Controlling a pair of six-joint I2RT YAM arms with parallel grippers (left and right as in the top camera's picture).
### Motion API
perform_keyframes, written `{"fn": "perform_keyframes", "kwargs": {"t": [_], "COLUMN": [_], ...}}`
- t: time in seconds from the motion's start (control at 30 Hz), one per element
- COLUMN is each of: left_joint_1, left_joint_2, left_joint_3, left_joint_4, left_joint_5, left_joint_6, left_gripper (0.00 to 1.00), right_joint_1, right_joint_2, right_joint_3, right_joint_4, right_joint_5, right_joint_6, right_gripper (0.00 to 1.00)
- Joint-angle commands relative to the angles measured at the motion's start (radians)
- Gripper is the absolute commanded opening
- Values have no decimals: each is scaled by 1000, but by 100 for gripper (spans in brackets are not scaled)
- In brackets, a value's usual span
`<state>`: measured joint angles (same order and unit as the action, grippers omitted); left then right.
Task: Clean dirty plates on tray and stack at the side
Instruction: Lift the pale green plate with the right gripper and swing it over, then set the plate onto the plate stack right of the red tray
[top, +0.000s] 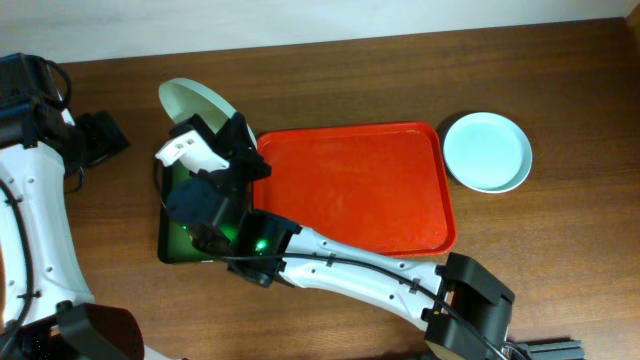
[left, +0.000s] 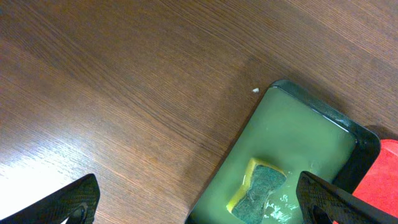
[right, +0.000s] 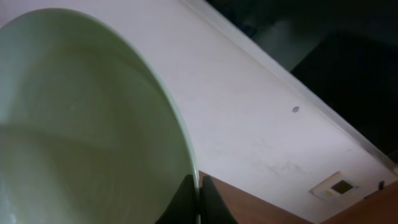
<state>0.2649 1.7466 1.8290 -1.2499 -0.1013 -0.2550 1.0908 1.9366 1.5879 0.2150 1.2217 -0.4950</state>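
Next, my right gripper should turn the pale green plate level, then lower it onto a pale mint-blue plate (top: 487, 151) that lies flat beside the red tray.
My right gripper (right: 199, 182) is shut on the rim of a pale green plate (right: 81, 124), which it holds tilted on edge above the table. From overhead that plate (top: 192, 99) hangs left of the red tray (top: 350, 190), with the right gripper (top: 228, 128) at its lower right edge. The red tray carries no plates. A pale mint-blue plate (top: 487, 151) lies flat on the table just right of the tray. My left gripper (left: 198, 186) is open and empty, held well above the table to the left of the green tray (left: 323, 109).
The dark green tray (top: 175, 238) holds a yellow-and-green sponge (left: 261, 186); my right arm (top: 340, 265) covers most of it from above. The left gripper (top: 100, 135) sits at the table's far left. A small white crumb (left: 255, 90) lies on the wood.
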Motion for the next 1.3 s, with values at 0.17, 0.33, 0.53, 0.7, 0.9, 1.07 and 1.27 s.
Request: {"fn": "perform_keyframes", "kwargs": {"t": [0.17, 0.33, 0.53, 0.7, 0.9, 1.07, 1.27], "left_joint_1": [5, 5, 5, 5, 5, -3, -2], "left_joint_2": [-2, -2, -2, -2, -2, -2, -2], "left_joint_3": [5, 5, 5, 5, 5, 5, 5], "left_joint_4": [-1, -1, -1, -1, -1, -1, -1], "left_joint_5": [7, 7, 7, 7, 7, 7, 7], "left_joint_6": [-13, -13, -13, -13, -13, -13, -13], "left_gripper": [99, 99, 99, 99, 99, 99, 99], "right_joint_1": [13, 0, -76, -269, -608, -1046, -1434], "right_joint_2": [-4, -4, -4, -20, -206, -274, -224], "right_joint_3": [19, 19, 18, 18, 18, 18, -22], "right_joint_4": [14, 1, -414, -657, -913, -1226, -1371], "right_joint_5": [47, 52, -154, -722, -1138, -1233, -1200], "right_joint_6": [-31, 50, 677, 1036, 1035, 1023, 888], "right_gripper": [4, 4, 4, 4, 4, 4, 4]}}
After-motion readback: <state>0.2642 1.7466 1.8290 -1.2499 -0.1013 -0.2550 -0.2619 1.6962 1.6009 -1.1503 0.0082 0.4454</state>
